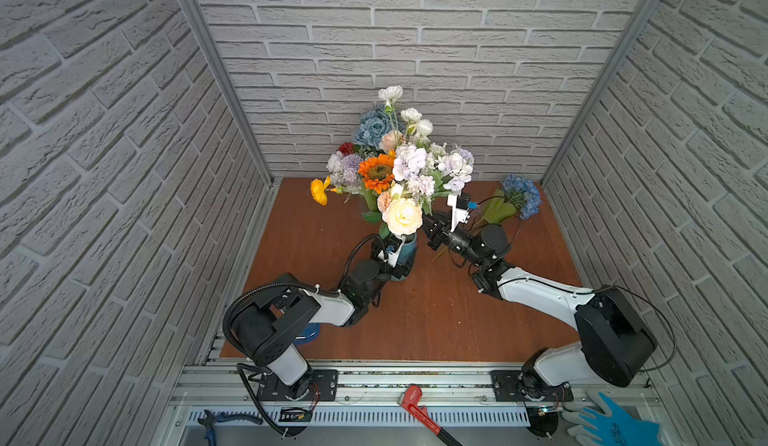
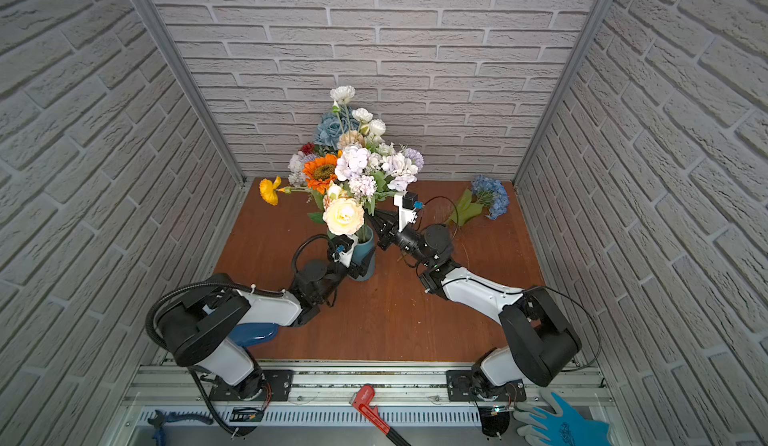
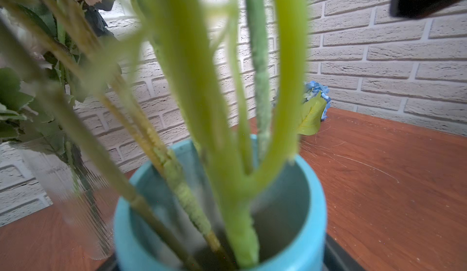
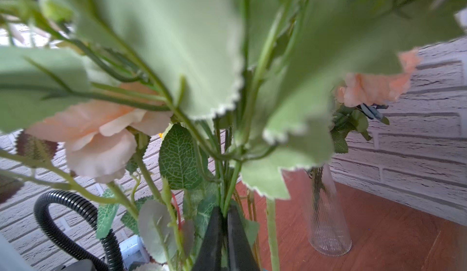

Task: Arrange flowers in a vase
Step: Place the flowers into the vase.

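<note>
Next, my right gripper moves down, slides the green leafy stem deeper and releases it there, as the blue vase's opening [image 2: 365,235] lies just below.
A blue vase [image 1: 409,248] [image 2: 365,252] stands mid-table with several flowers [image 1: 399,169] [image 2: 353,165] rising from it: orange, white, lilac, peach, yellow and blue heads. My left gripper [image 1: 395,261] [image 2: 353,259] is shut on the vase, whose rim [image 3: 316,206] fills the left wrist view, with green stems inside. My right gripper [image 1: 428,227] [image 2: 380,225] [image 4: 225,212] is shut on a green leafy stem just above the vase mouth. A blue hydrangea [image 1: 521,196] [image 2: 490,194] [image 3: 316,92] lies on the table at the back right.
A clear ribbed glass vase [image 4: 328,219] [image 3: 75,206] holding stems stands behind the blue one. A red pipe wrench [image 1: 419,410], pliers [image 1: 212,423] and a blue-and-grey glove [image 1: 615,423] lie on the front rail. Brick-patterned walls close in three sides.
</note>
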Robot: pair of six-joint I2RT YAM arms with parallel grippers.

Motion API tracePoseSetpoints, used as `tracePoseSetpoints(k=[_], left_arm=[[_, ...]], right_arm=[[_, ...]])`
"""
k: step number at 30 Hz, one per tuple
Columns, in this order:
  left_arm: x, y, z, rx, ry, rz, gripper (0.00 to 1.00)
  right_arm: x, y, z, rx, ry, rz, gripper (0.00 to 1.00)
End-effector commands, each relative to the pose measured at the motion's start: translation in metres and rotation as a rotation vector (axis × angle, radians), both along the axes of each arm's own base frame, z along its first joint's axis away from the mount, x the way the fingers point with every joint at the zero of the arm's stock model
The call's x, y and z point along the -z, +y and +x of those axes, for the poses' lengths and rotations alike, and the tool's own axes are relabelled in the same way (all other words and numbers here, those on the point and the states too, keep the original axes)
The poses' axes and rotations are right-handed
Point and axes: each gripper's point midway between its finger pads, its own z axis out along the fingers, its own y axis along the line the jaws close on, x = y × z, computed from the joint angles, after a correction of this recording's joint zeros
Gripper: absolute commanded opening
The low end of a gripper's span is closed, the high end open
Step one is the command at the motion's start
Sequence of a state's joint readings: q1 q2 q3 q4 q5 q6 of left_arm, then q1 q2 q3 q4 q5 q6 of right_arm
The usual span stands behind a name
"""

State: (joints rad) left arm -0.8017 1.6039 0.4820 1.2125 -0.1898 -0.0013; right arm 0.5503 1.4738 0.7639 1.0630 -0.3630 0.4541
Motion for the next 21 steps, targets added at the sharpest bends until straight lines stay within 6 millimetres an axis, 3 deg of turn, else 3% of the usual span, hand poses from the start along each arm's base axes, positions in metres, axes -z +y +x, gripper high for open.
tracePoseSetpoints(k=[1, 8, 21], left_arm=[[0.005, -0.002, -0.004, 0.017, -0.003, 0.006, 0.0], [0.007, -0.002, -0.004, 0.016, 0.001, 0.007, 0.0], [0.008, -0.002, -0.004, 0.016, 0.005, 0.007, 0.0]], right_arm=[[-0.035, 0.001, -0.017, -0.029, -0.126, 0.091, 0.06], [0.005, 0.006, -0.015, 0.004, -0.057, 0.004, 0.05], [0.055, 0.008, -0.004, 0.069, -0.006, -0.141, 0.06]])
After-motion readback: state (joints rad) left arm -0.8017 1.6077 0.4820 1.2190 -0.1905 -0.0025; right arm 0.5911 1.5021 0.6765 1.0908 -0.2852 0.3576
